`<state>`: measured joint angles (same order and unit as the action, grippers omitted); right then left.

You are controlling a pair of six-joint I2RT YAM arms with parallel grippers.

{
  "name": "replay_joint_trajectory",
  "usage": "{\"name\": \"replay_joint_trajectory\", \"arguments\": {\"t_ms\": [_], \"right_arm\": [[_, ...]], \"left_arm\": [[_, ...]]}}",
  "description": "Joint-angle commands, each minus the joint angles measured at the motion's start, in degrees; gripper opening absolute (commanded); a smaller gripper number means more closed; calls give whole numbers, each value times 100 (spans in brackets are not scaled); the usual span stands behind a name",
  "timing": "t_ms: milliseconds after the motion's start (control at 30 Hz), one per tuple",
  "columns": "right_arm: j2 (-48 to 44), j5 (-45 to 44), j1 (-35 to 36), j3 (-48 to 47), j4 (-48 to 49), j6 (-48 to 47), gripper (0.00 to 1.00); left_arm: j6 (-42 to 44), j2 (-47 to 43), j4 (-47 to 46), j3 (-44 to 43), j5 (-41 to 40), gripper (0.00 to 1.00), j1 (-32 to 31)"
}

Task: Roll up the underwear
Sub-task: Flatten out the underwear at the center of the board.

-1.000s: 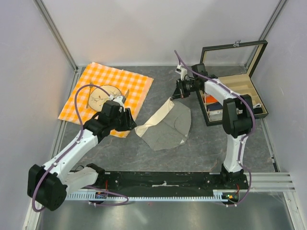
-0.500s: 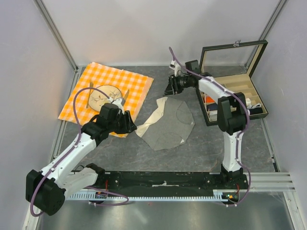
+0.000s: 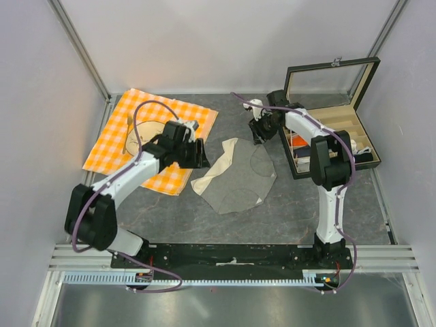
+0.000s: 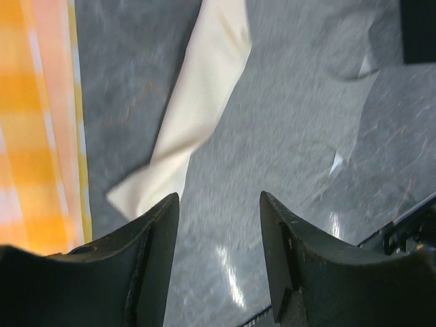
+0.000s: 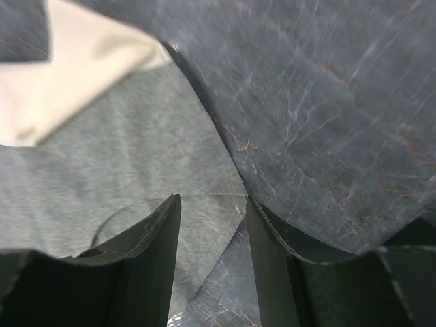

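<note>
My left gripper moves outward and down onto the far corner of the underwear's cream strip next, since my right gripper already straddles the underwear's far edge.
The grey underwear [image 3: 240,178] lies flat on the table, its cream-white strip [image 3: 216,170] along the left edge. My left gripper [image 3: 202,155] is open and empty, just left of the strip's upper part. In the left wrist view the open gripper [image 4: 218,228] hangs over the grey cloth [image 4: 293,129], with the cream strip [image 4: 201,109] ahead. My right gripper [image 3: 257,135] is open and empty above the underwear's far right edge. In the right wrist view the gripper [image 5: 212,228] straddles the cloth's edge [image 5: 116,163], and the cream strip [image 5: 75,75] shows at the upper left.
An orange-and-white checked cloth [image 3: 178,112] with a plate [image 3: 139,134] lies at the back left, under my left arm. An open dark box [image 3: 332,117] holding small garments stands at the back right. Walls enclose the table on three sides.
The right gripper let go of the strip's far end, which dropped flat, then shifted slightly right. The left arm swung up and right, from the checked cloth's near edge to the underwear's left edge.
</note>
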<state>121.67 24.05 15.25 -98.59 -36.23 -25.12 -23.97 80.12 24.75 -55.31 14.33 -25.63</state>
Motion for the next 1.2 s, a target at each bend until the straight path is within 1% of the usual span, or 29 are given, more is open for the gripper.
{"name": "replay_joint_trajectory", "arguments": {"t_ms": [0,67,133,167,200,467,667,767,1000,1167], "right_arm": [[305,-410,5,-73,-209,-230,51],[366,-428,-4,-64,-209,-203,51],[384,-376,-4,-21,-183,-186,51],[384,-340,-4,-3,-183,-168,51],[384,-288,-13,23,-139,-151,52],[463,46,-135,68,-95,-10,52],[498,319,-294,94,-77,34,52],[507,354,-329,85,-60,78,52],[647,433,-321,-2,37,201,52],[779,547,-329,-99,28,297,51]], "left_arm": [[796,1072,-463,-1156,596,58,119],[989,1496,-506,-1612,790,58,146],[1078,2111,-533,-1903,966,58,190],[1148,2287,-533,-2209,1028,58,207],[1183,2646,-507,-2378,1107,58,251],[1552,4133,-208,-4178,1493,58,313],[1606,4942,240,-5040,1661,58,339],[1640,5180,494,-5331,1661,57,348],[1808,5356,697,-5499,1591,57,383],[1904,5471,829,-5605,1775,57,374]]}}
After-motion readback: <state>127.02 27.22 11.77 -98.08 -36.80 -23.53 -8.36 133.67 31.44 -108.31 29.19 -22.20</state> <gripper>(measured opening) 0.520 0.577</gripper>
